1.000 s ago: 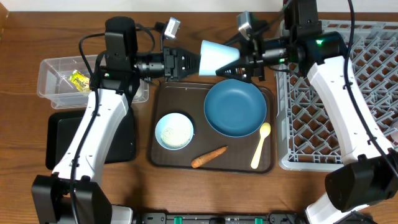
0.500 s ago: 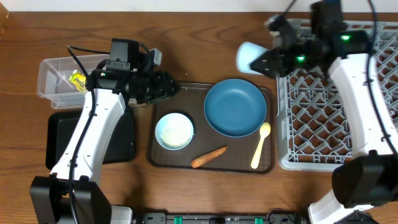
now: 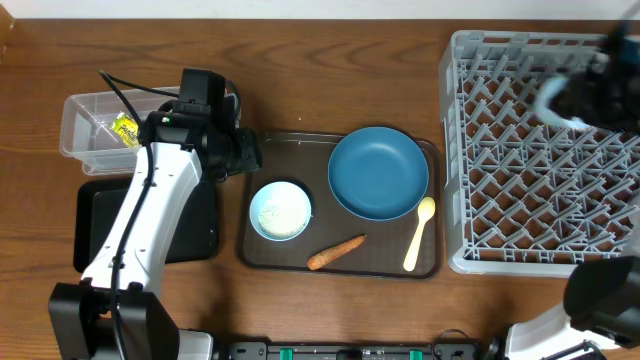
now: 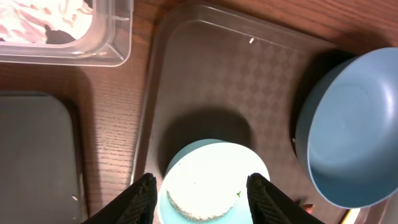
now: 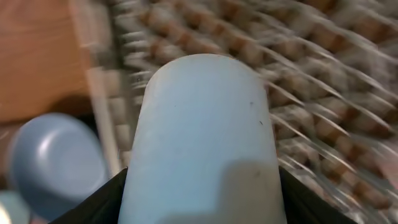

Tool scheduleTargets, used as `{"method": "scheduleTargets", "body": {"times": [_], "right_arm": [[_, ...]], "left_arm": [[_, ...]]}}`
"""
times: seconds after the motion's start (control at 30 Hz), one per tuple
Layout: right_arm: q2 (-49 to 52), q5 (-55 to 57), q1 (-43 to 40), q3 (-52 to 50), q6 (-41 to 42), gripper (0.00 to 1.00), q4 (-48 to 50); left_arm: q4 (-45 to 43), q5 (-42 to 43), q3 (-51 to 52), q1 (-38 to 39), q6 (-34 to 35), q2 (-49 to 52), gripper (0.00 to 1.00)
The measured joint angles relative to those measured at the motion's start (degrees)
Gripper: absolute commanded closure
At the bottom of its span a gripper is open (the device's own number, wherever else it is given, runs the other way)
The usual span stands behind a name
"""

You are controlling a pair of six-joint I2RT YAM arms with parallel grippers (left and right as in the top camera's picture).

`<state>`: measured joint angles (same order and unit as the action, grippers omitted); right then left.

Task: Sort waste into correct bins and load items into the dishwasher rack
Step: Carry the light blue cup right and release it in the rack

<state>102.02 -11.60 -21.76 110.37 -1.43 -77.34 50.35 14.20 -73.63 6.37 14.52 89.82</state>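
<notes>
My right gripper still has the cup hanging above the rack's wires [image 5: 273, 65], so next I will move it back and to the right in the overhead view, then down among them.
My right gripper [image 3: 565, 95] is shut on a pale-blue cup [image 5: 202, 124] and holds it over the light-grey dishwasher rack [image 3: 520, 150], blurred by motion. My left gripper [image 3: 248, 152] is open and empty, pointing down with its jaws [image 4: 202, 186] either side of the pale-blue bowl [image 4: 214, 193], which holds white rice bits. The dark-blue plate [image 3: 378, 172], the bowl [image 3: 280, 210], an orange carrot piece [image 3: 335, 252] and a cream spoon [image 3: 420, 232] lie on the brown serving tray [image 3: 300, 150]. The second cup is out of view.
The clear tub [image 3: 85, 115] at the far left holds a yellow-green wrapper [image 3: 125, 130] and white paper wads [image 4: 43, 18]. The black tray [image 3: 110, 225] lies in front of it, partly under my left arm. The rack fills the right side.
My left gripper let go of the cup and drew back left over the bowl. My right gripper carried the cup from above the serving tray's back edge to the right over the rack.
</notes>
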Motion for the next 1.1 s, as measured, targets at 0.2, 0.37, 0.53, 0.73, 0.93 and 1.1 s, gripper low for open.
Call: {"method": "scheduleTargets", "body": {"times": [0.2, 0.37, 0.53, 0.73, 0.93, 1.1], "right_arm": [[0.0, 6.5, -8.2, 0.0, 4.5, 0.61, -1.1], [0.0, 8.7, -12.7, -0.3, 5.8, 0.62, -1.3], [2.0, 9.2, -15.4, -0.3, 6.1, 0.61, -1.3], [8.0, 9.6, -16.8, -0.4, 6.5, 0.61, 0.3], [12.1, 9.9, -17.1, -0.5, 6.5, 0.61, 1.8], [14.3, 9.9, -17.1, -0.5, 6.5, 0.6, 1.6]], "left_arm": [[0.0, -0.7, 0.0, 0.0, 0.0, 0.0, 0.5], [0.0, -0.7, 0.0, 0.0, 0.0, 0.0, 0.5], [0.0, -0.9, 0.0, 0.0, 0.0, 0.0, 0.5], [0.0, -0.9, 0.0, 0.0, 0.0, 0.0, 0.5], [0.0, -0.9, 0.0, 0.0, 0.0, 0.0, 0.5], [0.0, -0.9, 0.0, 0.0, 0.0, 0.0, 0.5]]}}
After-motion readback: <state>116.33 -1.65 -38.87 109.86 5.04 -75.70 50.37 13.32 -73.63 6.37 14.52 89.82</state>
